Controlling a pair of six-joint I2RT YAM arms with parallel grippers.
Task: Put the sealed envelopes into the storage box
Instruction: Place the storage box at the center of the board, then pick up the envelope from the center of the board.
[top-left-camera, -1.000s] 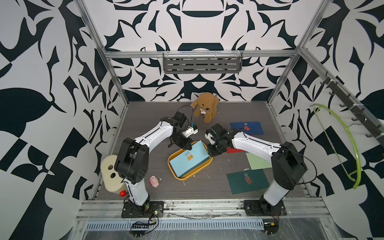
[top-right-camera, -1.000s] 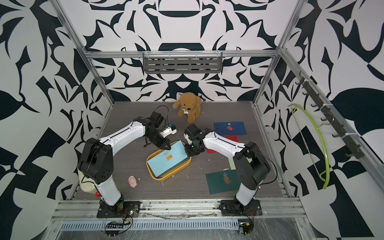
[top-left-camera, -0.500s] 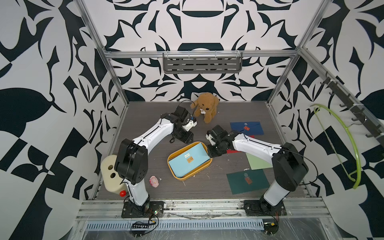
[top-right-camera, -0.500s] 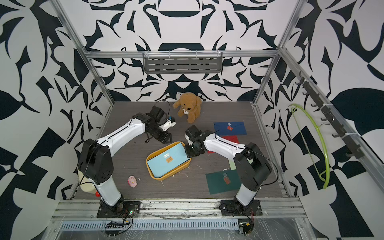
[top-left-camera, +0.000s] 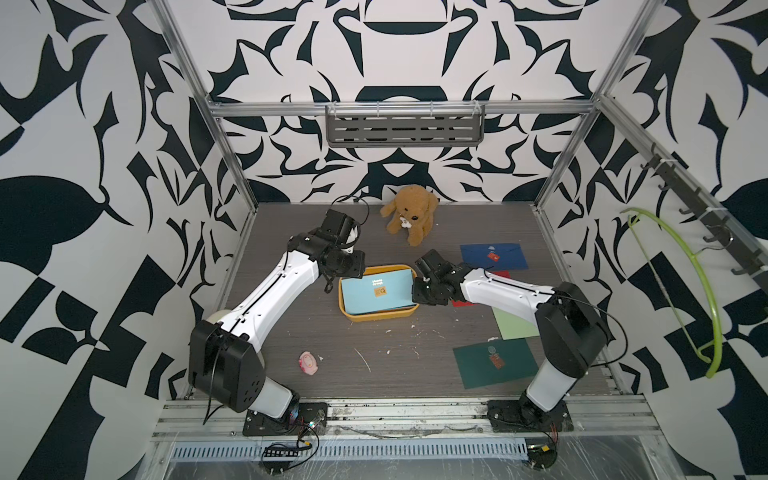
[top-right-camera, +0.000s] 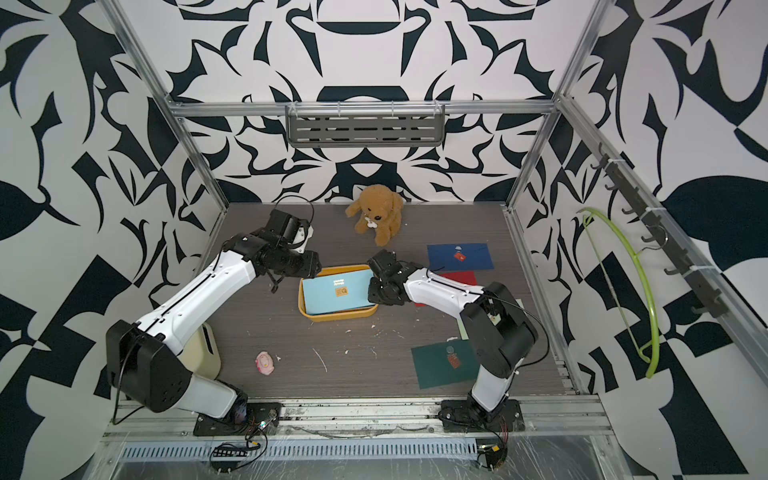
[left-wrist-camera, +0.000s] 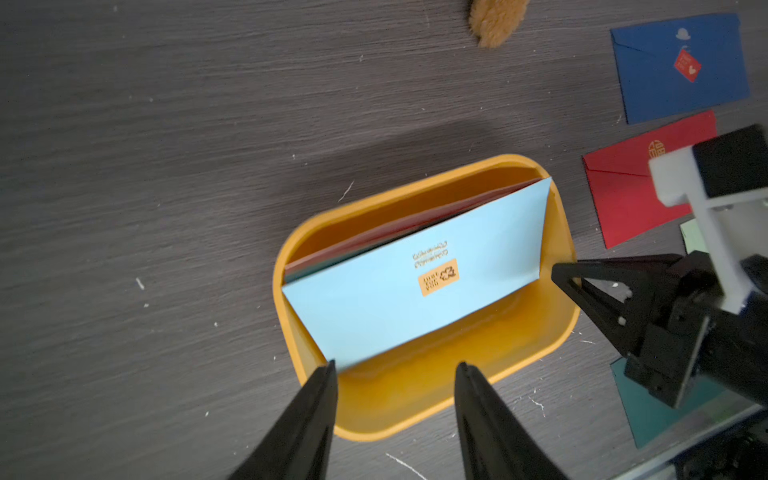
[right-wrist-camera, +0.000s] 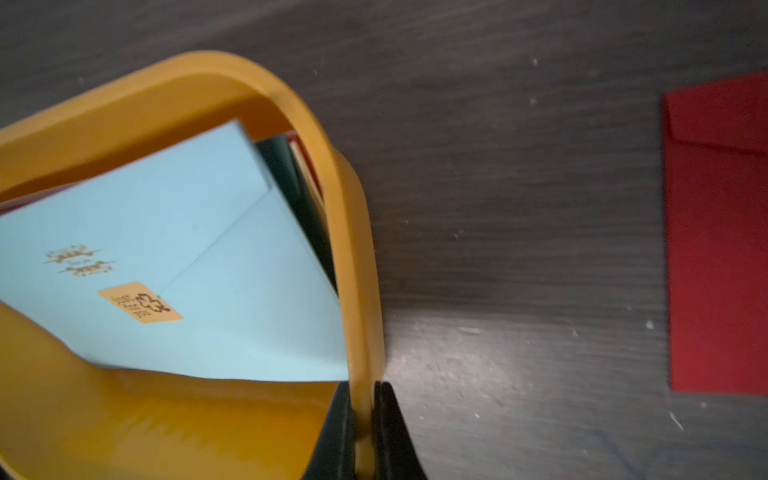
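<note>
The yellow storage box slides slightly outward next by its rim, held in my right gripper, which then opens to release it, because the tabletop beyond is bare.
The yellow storage box (top-left-camera: 376, 316) (top-right-camera: 338, 316) sits mid-table. A light blue envelope (top-left-camera: 378, 291) (left-wrist-camera: 415, 291) leans in it on top of other envelopes, sticker seal up. My left gripper (left-wrist-camera: 395, 365) (top-left-camera: 353, 270) hangs open over the box's left end, nothing between its fingers. My right gripper (right-wrist-camera: 362, 386) (top-left-camera: 417, 286) is shut on the box's right rim (right-wrist-camera: 324, 166). On the table to the right lie navy (top-left-camera: 492, 255), red (top-left-camera: 498, 275), pale green (top-left-camera: 513, 322) and dark green (top-left-camera: 494, 361) envelopes; the right arm hides part of the red one.
A brown plush dog (top-left-camera: 411, 216) sits at the back. Near the front left lies a small pink toy (top-left-camera: 308, 362). A cream box (top-right-camera: 203, 349) stands behind the left arm's base. On the right wall hangs a green hanger (top-left-camera: 681, 286).
My left gripper opened and let go of the light blue envelope, which dropped from a steep tilt into the box. The box, still gripped by the right gripper, turned squarer to the table.
</note>
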